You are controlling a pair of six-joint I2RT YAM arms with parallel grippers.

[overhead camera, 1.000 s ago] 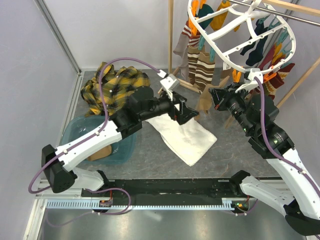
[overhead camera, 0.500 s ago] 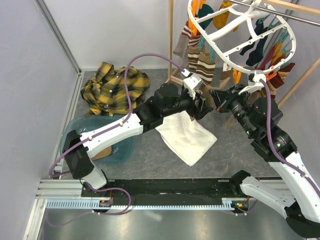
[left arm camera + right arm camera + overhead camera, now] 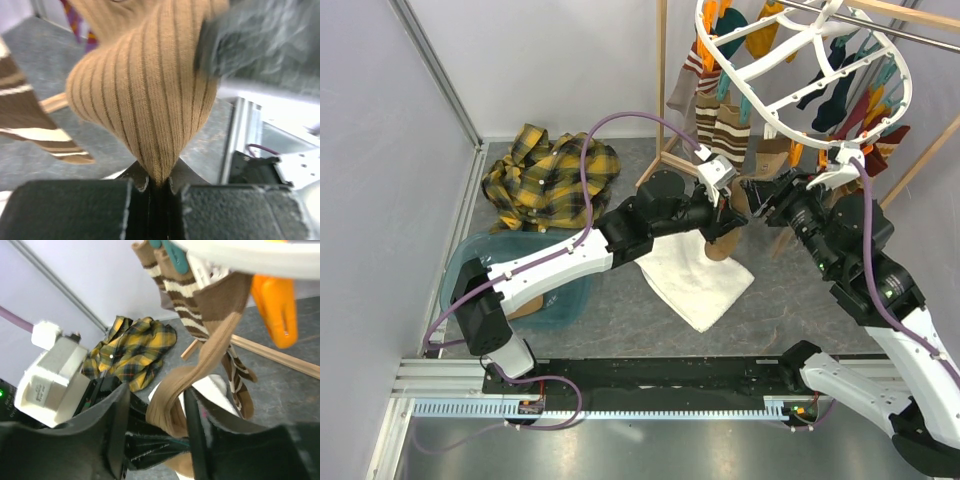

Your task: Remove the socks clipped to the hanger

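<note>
I need to swing my left gripper to the left in the top view next, over the teal basin, and let go of the tan sock where another sock lies.
The white ring hanger point(image 3: 761, 112) hangs at the top right with several socks point(image 3: 721, 128) clipped to it: striped, navy and mustard ones. A tan ribbed sock point(image 3: 150, 95) dangles from its near rim. My left gripper point(image 3: 159, 182) is shut on that sock's lower fold. In the top view the left gripper point(image 3: 725, 222) sits just left of the right gripper point(image 3: 763, 203). My right gripper point(image 3: 155, 405) is open, and the tan sock point(image 3: 172, 400) runs loose between its jaws. An orange clip point(image 3: 275, 305) and a teal clip point(image 3: 175, 252) hang from the hanger point(image 3: 250, 252).
A yellow-black plaid shirt point(image 3: 545, 175) lies at the back left. A white towel point(image 3: 695, 280) is spread under both grippers. A teal basin point(image 3: 565, 295) stands near the left arm's base. The wooden rack frame point(image 3: 662, 90) rises behind the socks.
The left arm swung right to the tan sock and its jaws closed on it. The right gripper, shut before, has opened around the same sock.
</note>
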